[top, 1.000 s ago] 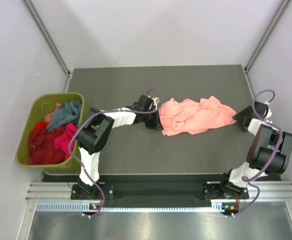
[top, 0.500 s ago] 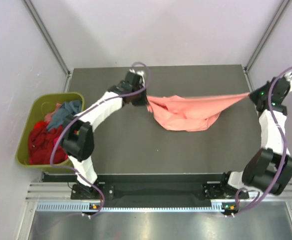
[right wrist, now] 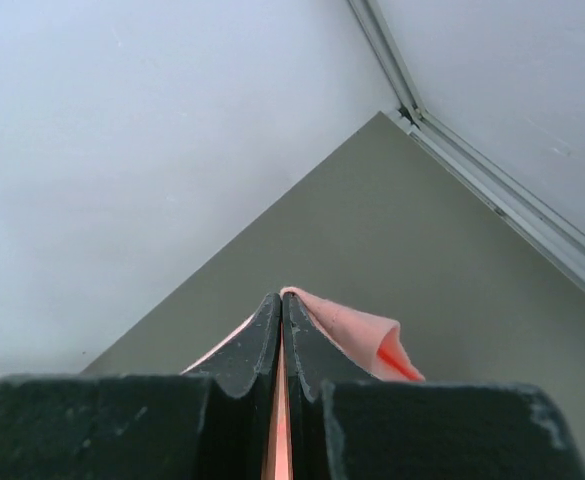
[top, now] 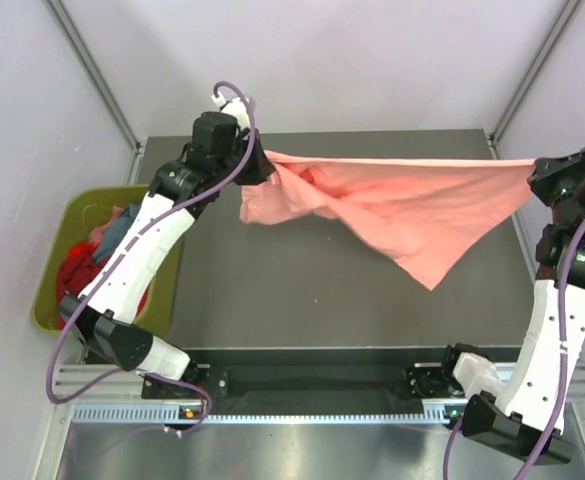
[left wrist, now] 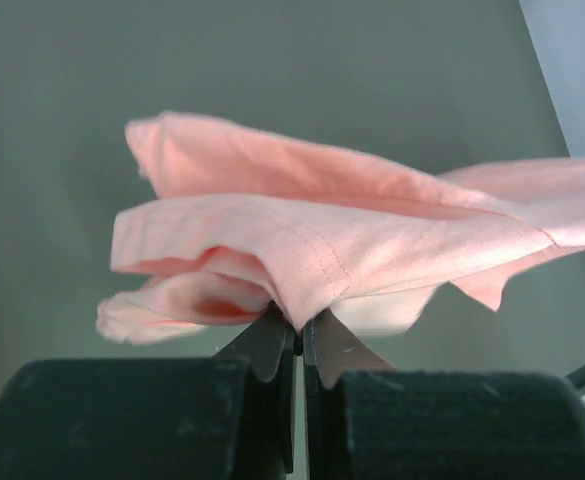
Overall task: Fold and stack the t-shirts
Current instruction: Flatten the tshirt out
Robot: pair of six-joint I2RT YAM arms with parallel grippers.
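Note:
My left gripper should move down and back over the dark tabletop to let go of the pinched end there, because the t-shirt (top: 402, 200) is hanging stretched in the air.
The salmon-pink t-shirt (top: 402, 200) hangs stretched in the air above the dark table, its lower corner drooping toward the middle. My left gripper (top: 262, 165) is shut on its left end; the wrist view shows cloth (left wrist: 322, 240) pinched between the jaws (left wrist: 300, 325). My right gripper (top: 534, 172) is shut on its right end, high at the table's right edge; a pink fold (right wrist: 357, 340) sticks out of the closed jaws (right wrist: 282, 300). Red (top: 72, 275) and teal-blue (top: 112, 225) shirts lie in the bin, partly hidden by my left arm.
The olive-green bin (top: 57, 235) stands left of the table, beside its left edge. The dark table top (top: 322, 300) lies under the shirt. Grey walls with metal posts (top: 97, 75) close in the back and sides.
Both grippers have risen and moved apart and back, lifting the salmon-pink shirt off the table and pulling it from a bunched heap into a taut spread sheet.

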